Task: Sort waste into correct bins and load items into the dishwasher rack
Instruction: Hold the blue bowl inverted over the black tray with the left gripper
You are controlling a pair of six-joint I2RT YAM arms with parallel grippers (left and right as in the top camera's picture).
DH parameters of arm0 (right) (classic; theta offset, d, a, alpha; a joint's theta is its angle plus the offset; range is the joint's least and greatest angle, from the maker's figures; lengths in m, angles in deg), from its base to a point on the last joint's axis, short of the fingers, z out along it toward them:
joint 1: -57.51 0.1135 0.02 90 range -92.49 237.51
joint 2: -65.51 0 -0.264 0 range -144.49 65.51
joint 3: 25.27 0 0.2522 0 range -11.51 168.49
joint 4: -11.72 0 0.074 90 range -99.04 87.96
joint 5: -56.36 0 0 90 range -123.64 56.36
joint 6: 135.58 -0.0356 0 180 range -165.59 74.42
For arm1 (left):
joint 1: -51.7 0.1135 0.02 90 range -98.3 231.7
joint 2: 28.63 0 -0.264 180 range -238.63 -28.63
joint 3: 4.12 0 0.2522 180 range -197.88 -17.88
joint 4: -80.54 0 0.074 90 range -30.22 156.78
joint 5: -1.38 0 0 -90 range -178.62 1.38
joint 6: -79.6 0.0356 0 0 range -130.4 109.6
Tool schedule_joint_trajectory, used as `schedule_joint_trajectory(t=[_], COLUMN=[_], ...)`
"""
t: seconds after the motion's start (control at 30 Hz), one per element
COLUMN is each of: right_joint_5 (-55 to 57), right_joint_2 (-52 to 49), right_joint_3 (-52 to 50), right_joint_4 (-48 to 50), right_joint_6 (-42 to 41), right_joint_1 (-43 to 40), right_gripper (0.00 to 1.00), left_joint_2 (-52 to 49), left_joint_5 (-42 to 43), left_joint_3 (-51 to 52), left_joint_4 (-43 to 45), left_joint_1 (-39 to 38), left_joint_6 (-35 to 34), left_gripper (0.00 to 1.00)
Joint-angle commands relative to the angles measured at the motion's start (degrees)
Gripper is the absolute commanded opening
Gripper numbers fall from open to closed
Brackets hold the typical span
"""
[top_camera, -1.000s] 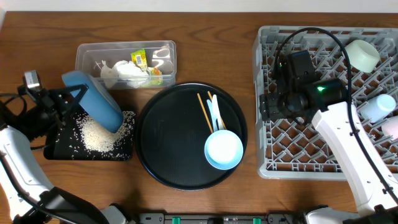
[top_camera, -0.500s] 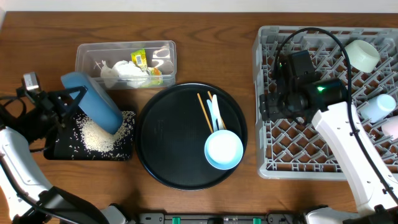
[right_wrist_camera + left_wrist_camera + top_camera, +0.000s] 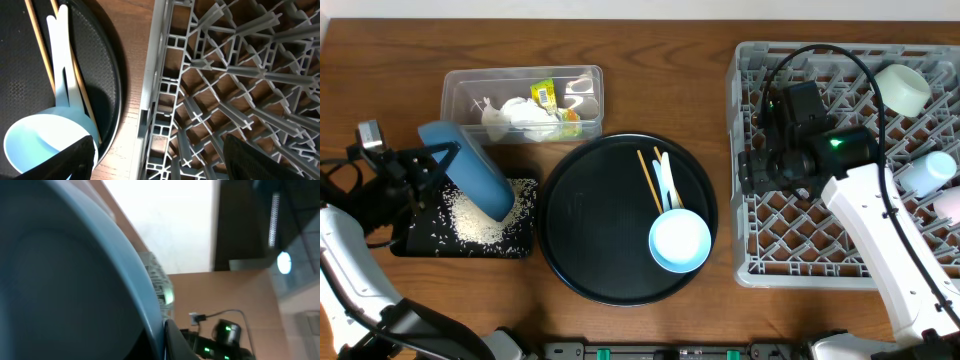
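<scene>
The rice is heaped on the rectangular tray (image 3: 412,238), so my left gripper will next turn to level the blue bowl and carry it onto the round tray's bare side.
My left gripper (image 3: 438,160) is shut on the rim of the large blue bowl (image 3: 472,172) and holds it tipped on edge over the shallow black rectangular tray (image 3: 412,238). White rice grains (image 3: 470,220) lie in a heap there. In the left wrist view the blue bowl (image 3: 65,280) fills the left side, its rim pinched by a dark finger (image 3: 176,342). My right gripper (image 3: 760,172) hangs open over the left edge of the grey dishwasher rack (image 3: 850,240), with nothing between its fingers (image 3: 75,157). The teal bowl (image 3: 680,241), white spoon (image 3: 665,180) and chopsticks (image 3: 648,178) lie on the round black tray (image 3: 590,235).
The clear tub (image 3: 460,85) behind the black tray holds white napkins (image 3: 515,115) and a yellow-green wrapper (image 3: 544,95). White cups (image 3: 903,86) lie at the rack's right side. The right wrist view shows the rack's rim (image 3: 152,75) beside the round tray.
The blue bowl and my left gripper have shifted very slightly to the left over the black tray. The right arm has not moved.
</scene>
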Motion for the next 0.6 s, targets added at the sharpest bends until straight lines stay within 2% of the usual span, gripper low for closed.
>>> schedule_joint_trajectory(t=[0.0, 0.03, 0.1, 0.23, 0.4, 0.57], right_joint_5=[0.94, 0.94, 0.96, 0.94, 0.94, 0.94], right_joint_2=[0.35, 0.35, 0.35, 0.35, 0.35, 0.35], right_joint_3=[0.09, 0.09, 0.09, 0.09, 0.09, 0.09], right_joint_4=[-0.15, -0.15, -0.07, 0.07, 0.07, 0.17], right_joint_6=[-0.79, -0.79, -0.76, -0.79, -0.79, -0.81], right_joint_1=[0.42, 0.42, 0.42, 0.42, 0.42, 0.42], right_gripper=[0.78, 0.77, 0.78, 0.78, 0.78, 0.78], left_joint_2=[0.13, 0.11, 0.11, 0.74, 2.34, 2.80], left_joint_5=[2.05, -2.71, -6.29, -5.14, -5.64, -18.38], left_joint_3=[-0.28, -0.28, -0.28, -0.42, -2.27, -2.58], left_joint_4=[0.26, 0.98, 1.01, 2.12, 5.07, 6.58], left_joint_1=[0.09, 0.09, -0.50, -3.54, -11.02, -21.16], left_joint_6=[3.37, 0.15, -0.70, -0.70, -0.74, -4.66], left_gripper=[0.06, 0.06, 0.06, 0.06, 0.06, 0.06])
